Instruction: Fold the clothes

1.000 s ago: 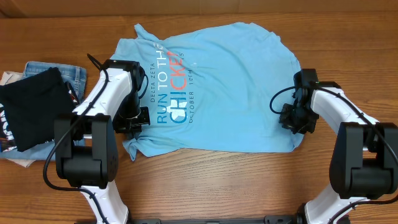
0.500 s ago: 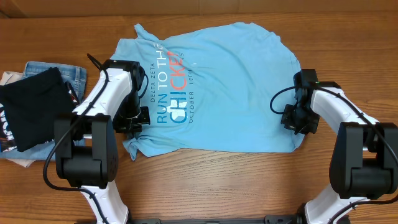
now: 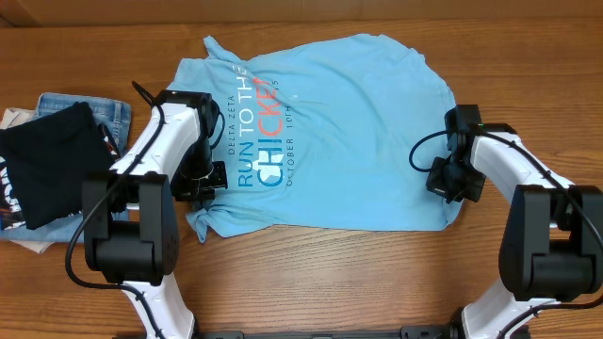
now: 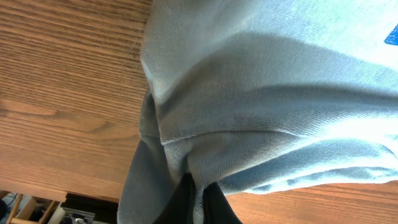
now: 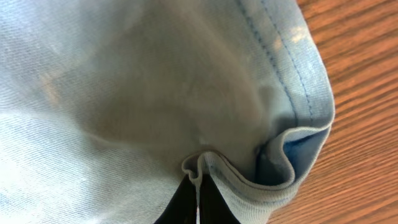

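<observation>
The left gripper draws slightly back toward the table's front next, then opens its fingers, because the cloth by the sleeve (image 3: pixel 201 213) (image 4: pixel 198 191) still lies bunched in folds.
The light sky-blue T-shirt (image 3: pixel 349 132) with red-orange and white lettering lies spread on the table, collar to the left. My left gripper (image 3: pixel 203 184) is at its lower left, near the sleeve, shut on a fold of the shirt (image 4: pixel 249 106); the black fingers (image 4: pixel 198 200) pinch fabric between them. My right gripper (image 3: pixel 450 184) is at the shirt's lower right hem, shut on a fold of cloth (image 5: pixel 155 93); its fingers (image 5: pixel 198 198) clamp a small ridge of the hem.
A black garment with white print (image 3: pixel 47 165) lies on blue denim jeans (image 3: pixel 108 113) at the table's left edge. Bare wooden table (image 3: pixel 330 273) runs along the front.
</observation>
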`<state>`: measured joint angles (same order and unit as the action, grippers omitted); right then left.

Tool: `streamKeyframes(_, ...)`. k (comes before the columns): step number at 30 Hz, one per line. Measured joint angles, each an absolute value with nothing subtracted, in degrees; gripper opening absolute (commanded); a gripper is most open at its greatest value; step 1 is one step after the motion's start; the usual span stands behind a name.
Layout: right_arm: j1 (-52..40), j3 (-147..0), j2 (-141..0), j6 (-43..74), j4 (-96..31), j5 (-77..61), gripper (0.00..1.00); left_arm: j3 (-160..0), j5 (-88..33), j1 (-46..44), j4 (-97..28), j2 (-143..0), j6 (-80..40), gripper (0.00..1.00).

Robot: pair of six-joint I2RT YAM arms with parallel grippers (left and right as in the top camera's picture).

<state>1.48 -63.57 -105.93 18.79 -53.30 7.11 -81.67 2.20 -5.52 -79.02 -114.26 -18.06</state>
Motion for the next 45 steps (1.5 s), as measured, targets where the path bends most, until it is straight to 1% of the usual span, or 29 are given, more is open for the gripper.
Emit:
streamKeyframes(11,1.48,-66.46,-103.72,20.27,-60.49,7.84,0.04,-81.67,1.52,-5.52,-78.04,-114.26,-17.76,0.04)
streamKeyframes(16,1.52,-69.43,-98.70,20.53,-61.67,8.16,0.04,-81.67,-3.90,-5.52,-77.08,-114.26,-14.44,0.04)
streamKeyframes(19,2.22,-69.65,-97.01,20.62,-62.65,8.38,0.04,-81.67,-8.47,-5.52,-79.79,-114.26,-12.53,0.05)
streamKeyframes(22,3.55,-69.65,-97.01,20.73,-63.02,8.43,0.04,-81.67,-11.51,-5.52,-83.33,-114.26,-11.33,0.14)
streamKeyframes(24,4.25,-69.65,-97.01,20.75,-63.02,8.51,0.04,-81.67,-12.62,-5.52,-84.99,-114.26,-10.63,0.26)
streamKeyframes(26,4.64,-69.65,-97.01,20.78,-62.96,8.60,0.04,-81.67,-13.45,-5.52,-86.35,-114.26,-10.22,0.34)
streamKeyframes(27,4.78,-69.65,-97.01,20.75,-63.00,8.58,0.04,-81.67,-13.76,-5.52,-86.94,-114.26,-10.07,0.37)
streamKeyframes(28,4.78,-69.65,-97.01,20.75,-62.94,8.58,0.04,-81.67,-14.02,-5.52,-87.48,-114.26,-10.09,0.38)
streamKeyframes(29,4.80,-69.65,-97.01,20.78,-62.98,8.58,0.04,-81.67,-14.39,-5.52,-88.18,-114.26,-9.96,0.38)
streamKeyframes(30,4.78,-69.65,-97.01,20.78,-62.98,8.60,0.04,-81.67,-14.59,-5.52,-88.62,-114.26,-9.91,0.36)
streamKeyframes(31,4.80,-69.65,-97.01,20.78,-62.89,8.56,0.04,-81.67,-14.70,-5.52,-89.08,-114.26,-9.91,0.33)
streamKeyframes(32,4.80,-69.65,-97.01,20.75,-62.81,8.58,0.04,-81.67,-14.74,-5.52,-89.23,-114.26,-9.87,0.27)
streamKeyframes(35,4.78,-69.65,-97.01,20.78,-62.57,8.58,0.04,-81.67,-13.02,-5.52,-88.92,-114.26,-10.07,0.20)
streamKeyframes(37,4.80,-69.65,-97.01,20.75,-62.54,8.58,0.04,-81.67,-9.13,-5.52,-87.79,-114.26,-12.32,0.20)
streamKeyframes(38,4.78,-69.65,-97.01,20.73,-62.54,8.56,0.04,-81.67,-7.27,-5.52,-87.24,-114.26,-13.52,0.21)
streamKeyframes(41,4.80,-69.65,-97.01,20.78,-62.57,8.58,0.04,-81.67,-0.51,-5.52,-85.91,-114.26,-18.44,0.27)
streamKeyframes(45,4.80,-69.65,-97.01,20.78,-62.59,8.60,0.04,-81.67,4.14,-5.52,-85.45,-114.26,-22.72,0.34)
